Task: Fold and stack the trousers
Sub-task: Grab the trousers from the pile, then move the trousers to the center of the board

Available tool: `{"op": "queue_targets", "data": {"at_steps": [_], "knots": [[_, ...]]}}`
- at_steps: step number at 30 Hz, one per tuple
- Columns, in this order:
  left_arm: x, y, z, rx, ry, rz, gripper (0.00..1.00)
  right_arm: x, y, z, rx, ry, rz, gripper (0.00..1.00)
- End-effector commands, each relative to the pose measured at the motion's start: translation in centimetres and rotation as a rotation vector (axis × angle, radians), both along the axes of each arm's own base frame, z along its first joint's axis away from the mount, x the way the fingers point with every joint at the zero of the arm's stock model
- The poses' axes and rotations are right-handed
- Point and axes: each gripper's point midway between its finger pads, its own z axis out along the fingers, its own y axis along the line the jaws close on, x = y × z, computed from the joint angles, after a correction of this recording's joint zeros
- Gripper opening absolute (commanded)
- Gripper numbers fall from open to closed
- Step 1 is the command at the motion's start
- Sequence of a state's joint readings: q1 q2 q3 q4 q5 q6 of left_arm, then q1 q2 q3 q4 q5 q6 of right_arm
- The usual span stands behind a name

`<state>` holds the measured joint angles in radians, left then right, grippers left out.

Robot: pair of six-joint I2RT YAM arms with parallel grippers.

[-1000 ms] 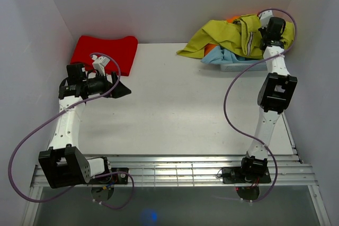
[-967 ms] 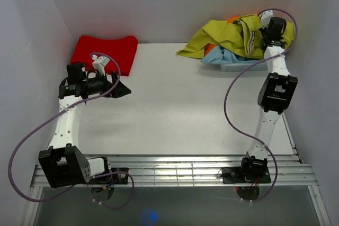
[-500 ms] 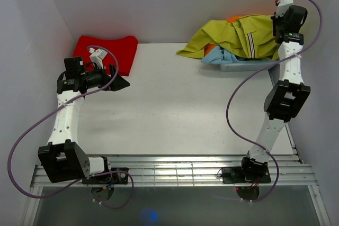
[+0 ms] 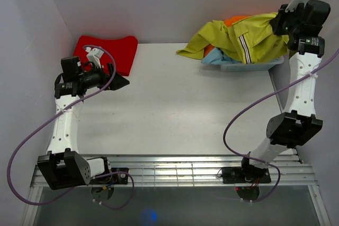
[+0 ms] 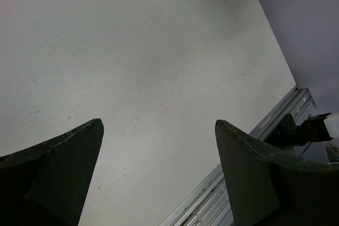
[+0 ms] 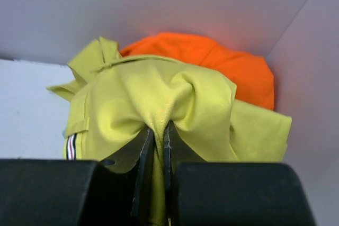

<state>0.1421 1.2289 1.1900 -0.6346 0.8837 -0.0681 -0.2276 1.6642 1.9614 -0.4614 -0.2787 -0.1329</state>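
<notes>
Next, the right gripper lifts, then lowers back toward my base to release the fold over the bare tabletop below it, since the trousers (image 4: 238, 35) hang bunched.
The yellow-green trousers (image 4: 238, 35) hang bunched over the clothes pile at the table's back right, a striped waistband lining showing on them. My right gripper (image 4: 276, 24) is raised at their right end and shut on a pinched fold of the fabric (image 6: 157, 130), with cloth squeezed between the two fingers. My left gripper (image 4: 121, 81) hovers over the left side of the table, open, with only bare tabletop (image 5: 159, 78) between its fingers (image 5: 69, 162).
A red garment (image 4: 108, 51) lies flat at the back left. Under the trousers sit an orange garment (image 6: 233, 67), a light blue garment (image 4: 225, 56) and a pale bin (image 4: 249, 66). Walls close in on three sides; a metal rail (image 4: 175, 170) runs along the near edge.
My right gripper has closed on the trousers and lifted up and to the right, pulling the fabric up off the pile. My left arm shifted slightly back and left, staying open.
</notes>
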Motion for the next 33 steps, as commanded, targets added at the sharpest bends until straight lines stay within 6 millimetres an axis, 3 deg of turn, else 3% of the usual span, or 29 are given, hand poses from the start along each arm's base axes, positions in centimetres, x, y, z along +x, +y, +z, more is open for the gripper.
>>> {"op": "queue_targets", "data": {"at_steps": [1, 3, 4, 6, 7, 9, 10, 13, 15, 17, 22, 27, 32, 33], "knots": [[-0.6, -0.2, 2.1, -0.012, -0.07, 0.008, 0.98, -4.4, 3.7, 14.7, -0.009, -0.361, 0.12, 0.08], [-0.5, -0.2, 2.6, -0.015, -0.091, 0.011, 0.98, -6.4, 5.5, 18.7, -0.009, -0.464, 0.179, 0.08], [-0.5, -0.2, 2.7, -0.023, -0.087, 0.022, 0.98, -8.0, 7.6, 21.0, -0.021, -0.543, 0.241, 0.08], [-0.3, 0.0, 3.1, -0.022, -0.099, 0.037, 0.98, -9.7, 9.9, 23.0, -0.031, -0.621, 0.3, 0.08], [-0.2, 0.1, 3.3, -0.021, -0.098, 0.055, 0.98, -12.0, 12.2, 25.3, -0.041, -0.719, 0.354, 0.08], [-0.1, 0.3, 3.7, -0.019, -0.107, 0.076, 0.98, -13.6, 14.0, 26.8, -0.046, -0.8, 0.388, 0.08], [0.1, 0.5, 3.8, -0.016, -0.104, 0.102, 0.98, -16.1, 16.4, 29.2, -0.022, -0.905, 0.432, 0.08], [-0.1, 0.9, 4.7, -0.007, -0.13, 0.131, 0.98, -19.4, 18.6, 33.0, 0.028, -1.059, 0.461, 0.08], [-0.5, 0.9, 5.5, 0.0, -0.159, 0.139, 0.98, -22.4, 18.8, 36.1, 0.044, -1.193, 0.46, 0.08], [-0.8, 0.9, 6.3, 0.006, -0.189, 0.135, 0.98, -23.8, 19.4, 37.7, 0.067, -1.282, 0.465, 0.08], [-2.3, 0.4, 9.2, 0.009, -0.289, 0.113, 0.98, -27.4, 19.2, 39.4, 0.117, -1.398, 0.474, 0.08], [-2.9, 0.3, 10.6, -0.002, -0.334, 0.123, 0.98, -30.0, 19.3, 40.5, 0.159, -1.478, 0.509, 0.08], [-3.0, 0.1, 9.6, -0.017, -0.302, 0.115, 0.98, -28.2, 21.1, 39.1, 0.216, -1.402, 0.552, 0.08], [-3.0, 0.1, 9.4, -0.017, -0.295, 0.117, 0.98, -25.3, 22.5, 36.8, 0.229, -1.302, 0.567, 0.08]]}}
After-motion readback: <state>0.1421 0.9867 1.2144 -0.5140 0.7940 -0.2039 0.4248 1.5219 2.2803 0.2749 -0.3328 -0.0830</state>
